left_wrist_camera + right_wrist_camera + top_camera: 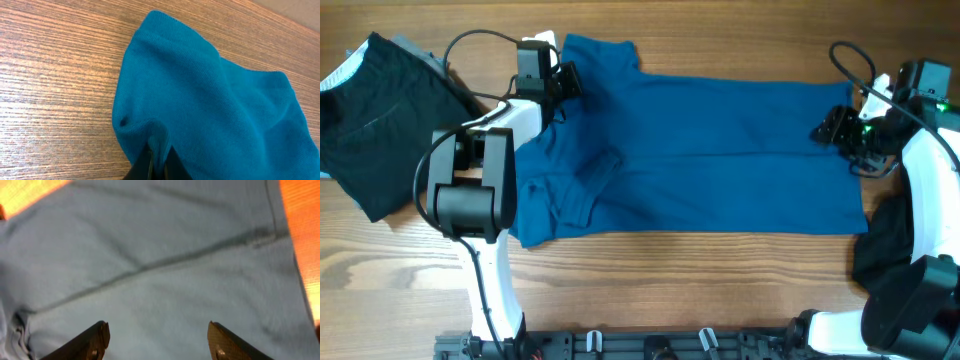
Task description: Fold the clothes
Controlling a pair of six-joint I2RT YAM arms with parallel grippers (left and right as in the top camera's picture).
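The shirt's far corner at this end (844,90) is outward of my open right gripper and below it. My right gripper will move outward and down onto that corner next.
A blue long-sleeved shirt (720,150) lies spread across the middle of the wooden table, its sleeve folded over at the left. My left gripper (566,84) is at the shirt's far left corner and is shut on a pinch of the blue fabric (200,100), fingertips (160,159) closed around it. My right gripper (832,128) is open over the shirt's right end, well above the cloth (160,270), fingers (157,332) wide apart with nothing between them.
A black garment (375,120) lies at the far left of the table with a white-and-grey piece (342,70) beside it. Another dark garment (890,245) sits at the right edge under the right arm. Bare wood (670,290) runs along the front.
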